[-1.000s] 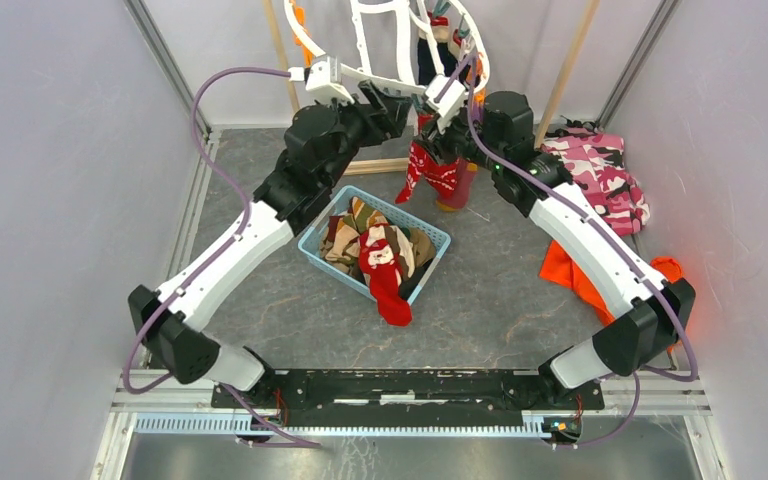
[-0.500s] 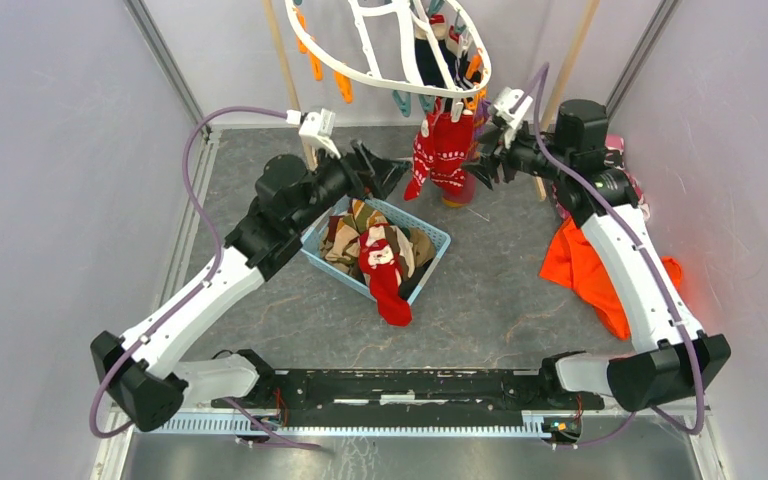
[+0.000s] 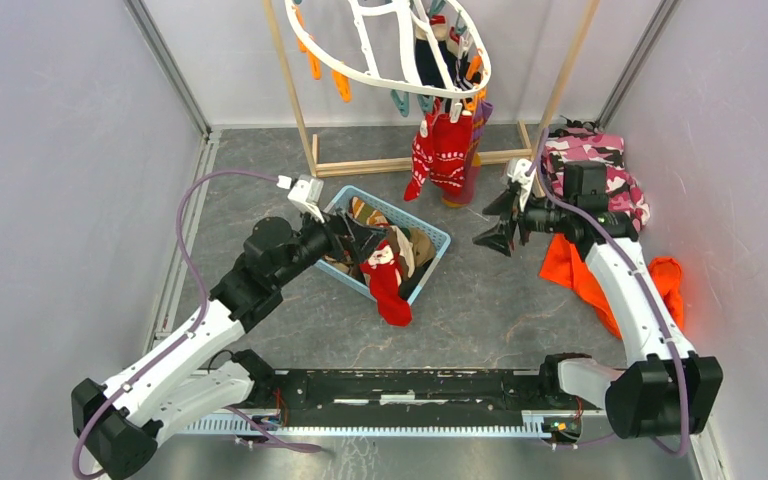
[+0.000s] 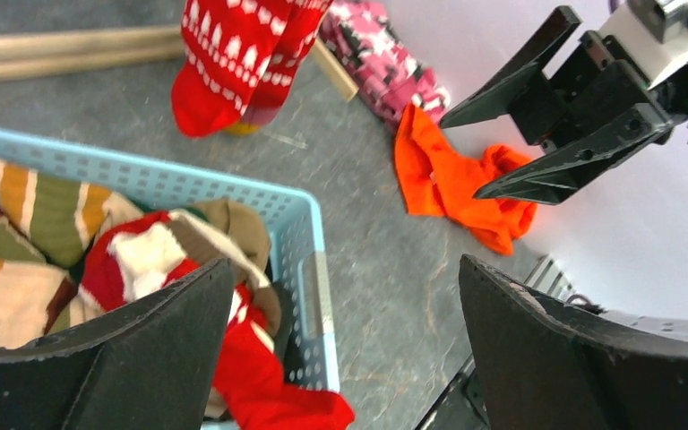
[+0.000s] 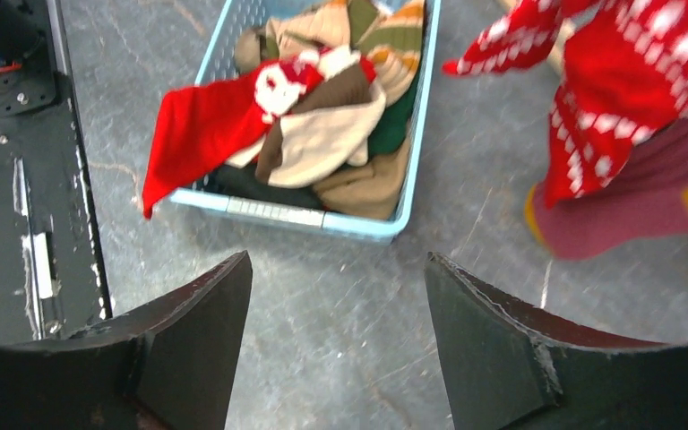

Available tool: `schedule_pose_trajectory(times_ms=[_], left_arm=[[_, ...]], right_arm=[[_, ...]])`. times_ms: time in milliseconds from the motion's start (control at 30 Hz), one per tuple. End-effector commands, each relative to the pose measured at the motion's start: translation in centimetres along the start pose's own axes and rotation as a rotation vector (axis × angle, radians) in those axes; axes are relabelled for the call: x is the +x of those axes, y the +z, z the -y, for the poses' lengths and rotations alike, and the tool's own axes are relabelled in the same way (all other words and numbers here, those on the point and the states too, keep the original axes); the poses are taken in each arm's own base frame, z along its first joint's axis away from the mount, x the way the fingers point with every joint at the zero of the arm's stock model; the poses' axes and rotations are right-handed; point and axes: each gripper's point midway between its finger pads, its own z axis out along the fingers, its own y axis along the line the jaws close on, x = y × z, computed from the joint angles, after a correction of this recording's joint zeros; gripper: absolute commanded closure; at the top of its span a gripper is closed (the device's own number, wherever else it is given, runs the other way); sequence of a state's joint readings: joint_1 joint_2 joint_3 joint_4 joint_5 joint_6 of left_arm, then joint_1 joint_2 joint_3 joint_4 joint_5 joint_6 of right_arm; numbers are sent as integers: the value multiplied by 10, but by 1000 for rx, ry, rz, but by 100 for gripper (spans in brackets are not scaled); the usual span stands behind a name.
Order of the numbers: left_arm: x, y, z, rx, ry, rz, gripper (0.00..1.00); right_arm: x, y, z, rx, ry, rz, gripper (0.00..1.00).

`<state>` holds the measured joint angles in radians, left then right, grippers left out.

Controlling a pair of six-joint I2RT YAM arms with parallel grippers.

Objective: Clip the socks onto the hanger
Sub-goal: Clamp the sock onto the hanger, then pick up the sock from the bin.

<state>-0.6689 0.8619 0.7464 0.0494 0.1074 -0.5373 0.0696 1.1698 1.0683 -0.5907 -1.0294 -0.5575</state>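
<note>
My left gripper tips its fingers downward and lowers them onto the red sock's part by the white patch (image 3: 376,270) next, since the sock lies below, atop the others.
The white oval hanger (image 3: 380,72) hangs at the top, with teal and orange clips. A red sock with white patterns (image 3: 442,150) and a purple sock with orange stripes (image 3: 476,140) hang from it. Several more socks lie in the light blue basket (image 3: 444,240), and a red one (image 3: 388,285) is draped over its near rim. My left gripper (image 3: 357,237) is open and empty just above the basket's socks (image 4: 45,233). My right gripper (image 3: 492,233) is open and empty over the floor to the right of the basket (image 5: 278,215). The hanging red sock also shows in the right wrist view (image 5: 627,98).
A plain orange cloth (image 3: 572,268) and a pink camouflage garment (image 3: 600,175) lie on the floor at the right, by the right arm. The light wooden pole rack (image 3: 360,166) stands behind the basket. A black rail (image 3: 400,386) runs along the near edge.
Both arms have come down and back from the hanger. The left gripper dropped to the basket, the right swung out over the floor. The red patterned sock stays hanging from the hanger.
</note>
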Motion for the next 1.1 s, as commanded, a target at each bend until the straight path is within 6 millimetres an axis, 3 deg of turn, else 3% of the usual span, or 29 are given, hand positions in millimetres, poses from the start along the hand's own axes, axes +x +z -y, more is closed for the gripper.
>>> schedule_pose_trajectory(times_ms=[0, 267, 667, 967, 1067], left_arm=[[16, -4, -14, -35, -18, -29, 0], [57, -5, -46, -162, -76, -157, 6], [98, -8, -56, -207, -175, -308, 18], [117, -9, -59, -228, -239, -376, 22], [125, -9, -58, -234, -271, -417, 30]], right_arm=[[17, -8, -7, 7, -39, 17, 23], [49, -20, -2, 80, 15, 49, 23], [63, -15, -2, 45, 103, 86, 24], [70, -14, 0, 59, 96, 70, 24], [70, -15, -2, 64, 90, 68, 24]])
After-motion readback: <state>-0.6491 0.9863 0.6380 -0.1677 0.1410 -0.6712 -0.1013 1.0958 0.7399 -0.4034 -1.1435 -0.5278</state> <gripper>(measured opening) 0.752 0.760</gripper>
